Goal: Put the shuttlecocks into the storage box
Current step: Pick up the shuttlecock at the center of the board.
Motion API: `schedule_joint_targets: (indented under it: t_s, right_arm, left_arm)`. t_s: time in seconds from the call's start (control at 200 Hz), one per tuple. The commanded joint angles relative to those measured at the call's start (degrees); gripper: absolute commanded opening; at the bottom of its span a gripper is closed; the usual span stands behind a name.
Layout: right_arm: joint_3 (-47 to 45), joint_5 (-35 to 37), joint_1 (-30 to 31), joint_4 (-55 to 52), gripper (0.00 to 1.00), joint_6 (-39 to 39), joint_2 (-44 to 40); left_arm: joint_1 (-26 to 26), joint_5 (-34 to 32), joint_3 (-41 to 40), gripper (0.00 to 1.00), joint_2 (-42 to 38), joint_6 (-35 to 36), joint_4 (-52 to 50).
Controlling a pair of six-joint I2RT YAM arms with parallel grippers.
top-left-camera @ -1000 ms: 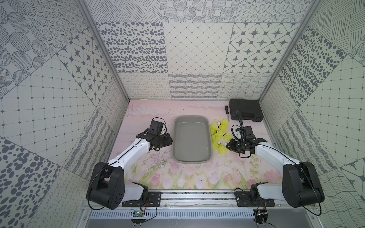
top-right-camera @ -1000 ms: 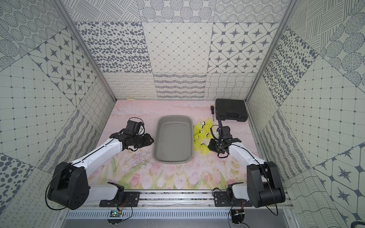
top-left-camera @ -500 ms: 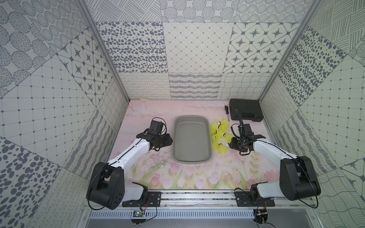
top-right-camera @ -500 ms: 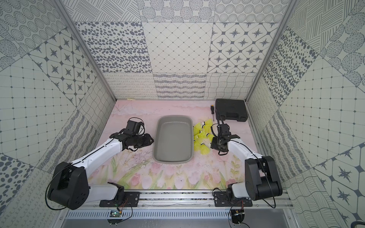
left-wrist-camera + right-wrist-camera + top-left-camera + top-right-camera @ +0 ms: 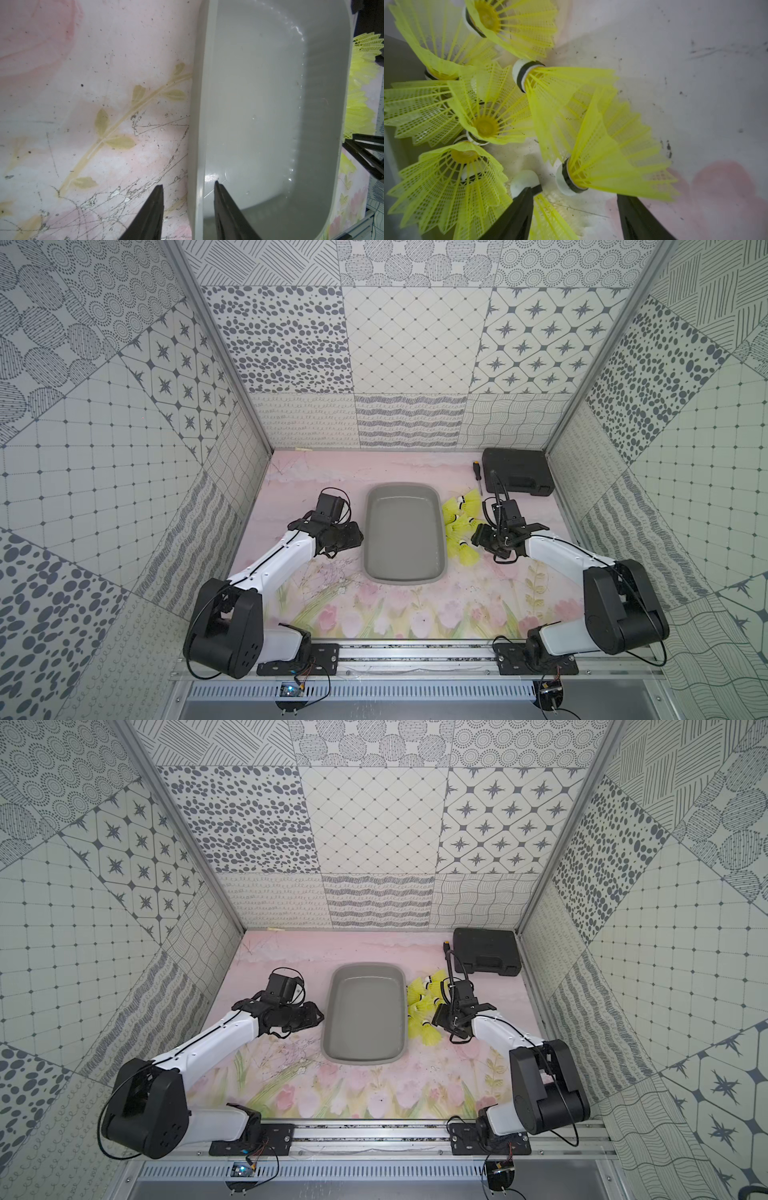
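Next, my right gripper lowers and shifts slightly away from the storage box, onto the shuttlecock just beyond, since its white tip faces the gripper's open fingers.
The grey storage box (image 5: 402, 486) sits mid-table with nothing inside it, in both top views (image 5: 365, 969). Several neon yellow shuttlecocks (image 5: 459, 522) lie in a pile just right of it (image 5: 422, 1006). My right gripper (image 5: 473, 537) is open at the pile's right edge. In the right wrist view, one shuttlecock (image 5: 550, 216) lies between the open jaws (image 5: 574, 192) with its white tip at one fingertip, and another (image 5: 608, 166) lies just beyond. My left gripper (image 5: 188, 185) is open, its jaws straddling the box's left wall (image 5: 199, 124) without touching it.
A black hard case (image 5: 517, 470) stands at the back right with a screwdriver (image 5: 477, 475) beside it. Patterned walls close in the table on three sides. The arm bases sit on a rail along the front edge.
My right gripper has gone from shut to open and shifted slightly over the shuttlecock pile. The left arm and the box have not moved.
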Motion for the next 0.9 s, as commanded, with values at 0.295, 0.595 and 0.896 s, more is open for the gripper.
schedule_joint_targets:
  t_s: [0.295, 0.595, 0.896]
  right_arm:
    - [-2.59, 9.29, 1.38, 5.68, 0.62, 7.35, 2.38]
    - [-4.76, 12.81, 1.47, 5.89, 0.46, 7.74, 1.44]
    - [-6.51, 14.57, 1.38, 6.30, 0.40, 7.85, 0.70]
  left_arm:
    - [-0.01, 0.55, 0.45, 0.44, 0.75, 1.23, -0.01]
    - [0.04, 0.77, 0.43, 0.43, 0.82, 1.28, 0.08]
    - [0.04, 1.82, 0.38, 0.43, 0.66, 1.54, 0.17]
